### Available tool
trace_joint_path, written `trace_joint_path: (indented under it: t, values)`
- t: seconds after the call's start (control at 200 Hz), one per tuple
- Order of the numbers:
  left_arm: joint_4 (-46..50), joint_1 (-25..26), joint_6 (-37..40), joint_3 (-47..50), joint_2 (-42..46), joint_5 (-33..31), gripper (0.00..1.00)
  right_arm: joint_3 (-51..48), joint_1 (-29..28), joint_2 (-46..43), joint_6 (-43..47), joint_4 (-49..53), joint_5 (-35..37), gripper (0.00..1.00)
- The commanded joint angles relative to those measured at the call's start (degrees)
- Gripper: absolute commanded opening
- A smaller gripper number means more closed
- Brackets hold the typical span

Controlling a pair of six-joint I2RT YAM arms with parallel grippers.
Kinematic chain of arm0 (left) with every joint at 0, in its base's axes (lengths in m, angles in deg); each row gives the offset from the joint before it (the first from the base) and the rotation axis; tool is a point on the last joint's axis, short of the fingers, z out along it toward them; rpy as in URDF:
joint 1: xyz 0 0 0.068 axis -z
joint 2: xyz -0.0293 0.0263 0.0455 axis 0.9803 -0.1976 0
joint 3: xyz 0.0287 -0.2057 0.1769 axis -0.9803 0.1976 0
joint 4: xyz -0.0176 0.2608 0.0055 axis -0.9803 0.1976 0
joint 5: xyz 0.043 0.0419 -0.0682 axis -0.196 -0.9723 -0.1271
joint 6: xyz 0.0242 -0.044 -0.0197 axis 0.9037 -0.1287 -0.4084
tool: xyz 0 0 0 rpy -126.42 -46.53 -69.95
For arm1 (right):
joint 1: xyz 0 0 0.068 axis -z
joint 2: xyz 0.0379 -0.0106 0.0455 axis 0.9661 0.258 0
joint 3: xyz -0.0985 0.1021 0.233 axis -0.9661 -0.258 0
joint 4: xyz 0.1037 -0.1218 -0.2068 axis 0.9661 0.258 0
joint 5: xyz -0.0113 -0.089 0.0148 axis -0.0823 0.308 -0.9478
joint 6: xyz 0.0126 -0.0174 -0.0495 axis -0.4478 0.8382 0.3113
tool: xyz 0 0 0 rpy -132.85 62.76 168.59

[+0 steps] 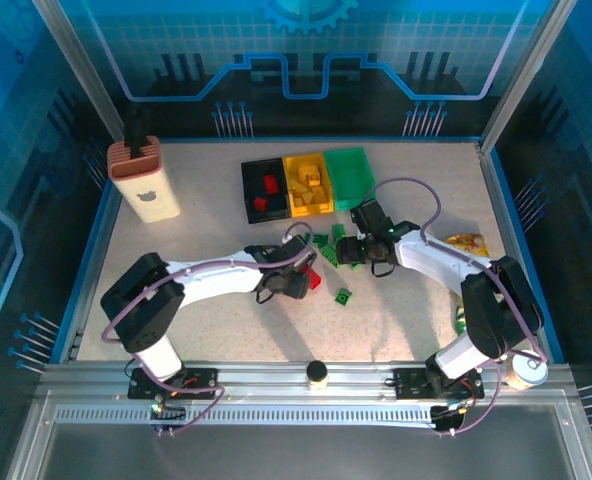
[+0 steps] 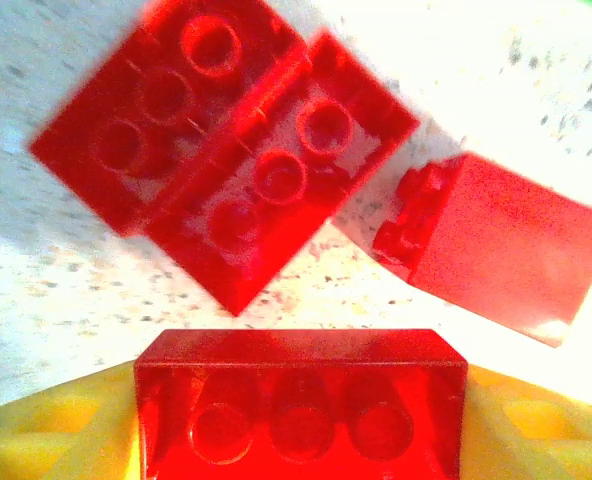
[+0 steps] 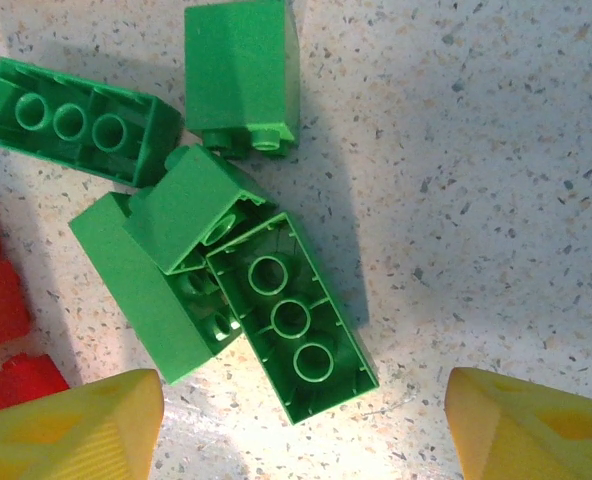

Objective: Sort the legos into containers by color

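Observation:
My left gripper holds the red lego and needs to carry it up and outward next, over the black container with red legos inside, before it lets go.
In the left wrist view a red lego (image 2: 301, 405) lies underside up between my left gripper's (image 2: 301, 425) yellow fingers (image 2: 46, 430), filling the gap from pad to pad. Two joined red legos (image 2: 226, 160) and a third (image 2: 496, 250) lie just beyond on the table. My right gripper (image 3: 301, 425) hangs open over a pile of green legos (image 3: 291, 320), fingertips (image 3: 76, 425) wide apart with bare table between them. From above, both grippers (image 1: 296, 283) (image 1: 351, 250) sit mid-table, in front of the black (image 1: 248, 205), yellow (image 1: 294, 205) and green (image 1: 348, 172) containers.
A single green lego (image 1: 343, 295) lies apart, toward the near edge. A beige-and-brown holder (image 1: 144, 178) stands at the back left. A yellow snack bag (image 1: 468, 243) lies at the right, behind the right arm. A small round object (image 1: 317, 373) sits on the front rail.

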Motion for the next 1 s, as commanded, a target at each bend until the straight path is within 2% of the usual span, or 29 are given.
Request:
trace_joint_path:
  t: [0.0, 0.195, 0.36, 0.52, 0.655, 0.69, 0.75, 0.775, 0.836, 0.996]
  values:
    - [1.8, -4.8, 2.4, -3.7, 4.4, 0.2, 0.54, -1.3, 0.8, -1.4, -1.1, -1.2, -1.2, 0.75]
    - [2.8, -13.7, 4.5, -12.2, 2.4, 0.8, 0.55, -3.2, 0.7, -2.7, -2.0, -2.1, -2.5, 0.75]
    - [5.3, -19.1, 6.6, -22.8, -5.7, -0.4, 0.55, -5.1, 0.7, -4.6, -2.0, -1.4, -2.2, 0.75]
    - [5.8, -23.7, 6.2, -31.9, -13.3, 2.1, 0.55, -6.7, 0.6, -6.9, -1.9, -1.0, -2.1, 0.75]
    - [9.9, -27.1, 4.8, -41.1, -20.1, 2.7, 0.55, -6.6, 0.2, -8.2, -1.9, 0.1, -2.4, 0.74]
    - [10.9, -28.0, 4.1, -43.0, -21.1, 4.0, 0.59, -6.6, -0.1, -8.7, -1.9, 0.3, -2.2, 0.74]
    - [12.3, -28.5, 3.7, -45.0, -21.0, 5.3, 0.87, -6.6, -0.4, -9.6, -1.6, 0.6, -2.2, 0.75]
    - [11.9, -28.4, 4.1, -44.7, -20.1, 5.6, 0.93, -6.6, -0.6, -10.0, -1.5, 0.7, -2.2, 0.75]
    - [9.0, -27.9, 4.1, -41.4, -16.4, 5.7, 0.97, -6.7, -0.9, -10.5, -1.2, 0.7, -2.3, 0.75]
    - [2.1, -27.4, 2.8, -29.9, -5.1, 8.1, 0.97, -5.3, -2.2, -8.4, 0.6, 0.6, -3.6, 0.75]
